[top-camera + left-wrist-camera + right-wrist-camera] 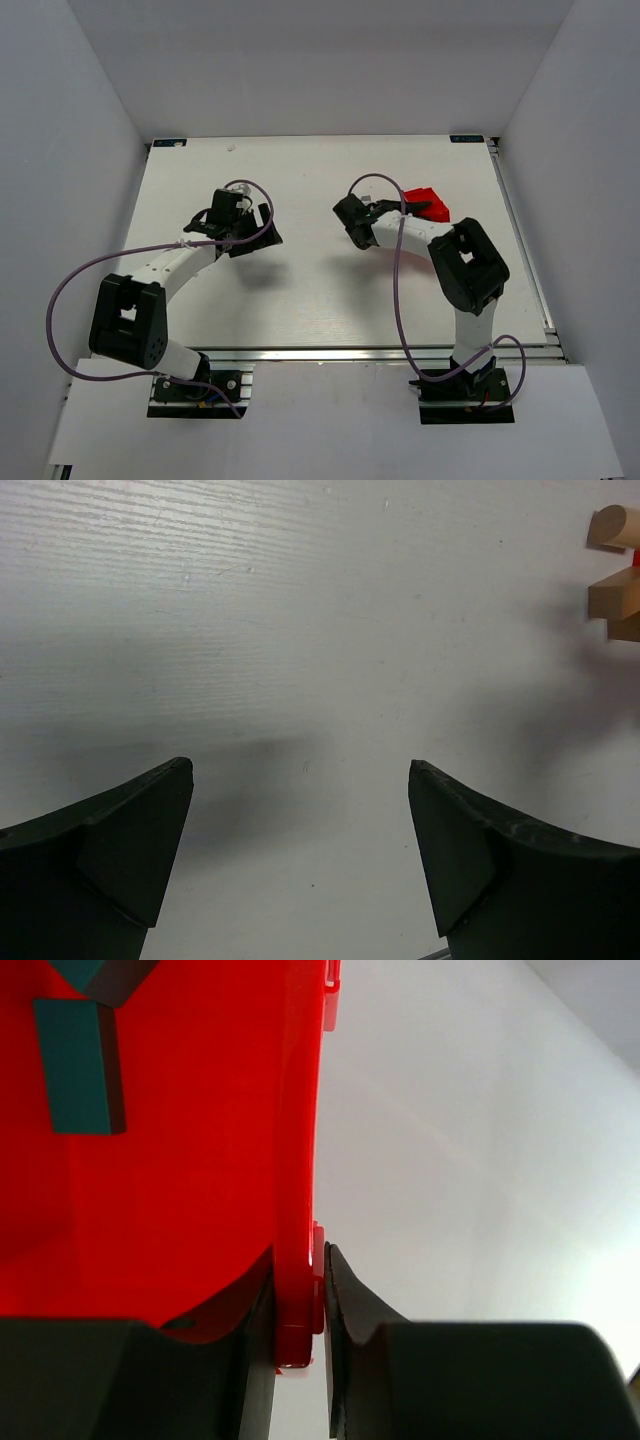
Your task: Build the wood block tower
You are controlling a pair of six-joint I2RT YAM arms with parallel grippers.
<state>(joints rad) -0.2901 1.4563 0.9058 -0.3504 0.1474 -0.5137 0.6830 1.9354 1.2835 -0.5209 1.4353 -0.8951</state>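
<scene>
My right gripper empties out the teal blocks next, then carries the bin [428, 203] to the right in the top view and releases it, since bare tabletop lies there.
A few small tan wooden blocks [615, 590], with a rounded piece and a bit of red among them, sit at the right edge of the left wrist view; I cannot make them out in the top view. My left gripper [300, 780] is open and empty over the bare table, also seen from above [258, 232]. My right gripper [298, 1280] is shut on the wall of the red plastic bin [298, 1160], which holds a teal block [75, 1065]. In the top view the right gripper [405, 208] holds the red bin [428, 203] at the middle right.
The white table [320, 290] is enclosed by white walls on three sides. A metal rail [380, 352] runs along the near edge, by both arm bases. A second teal piece [85, 970] lies at the top of the bin.
</scene>
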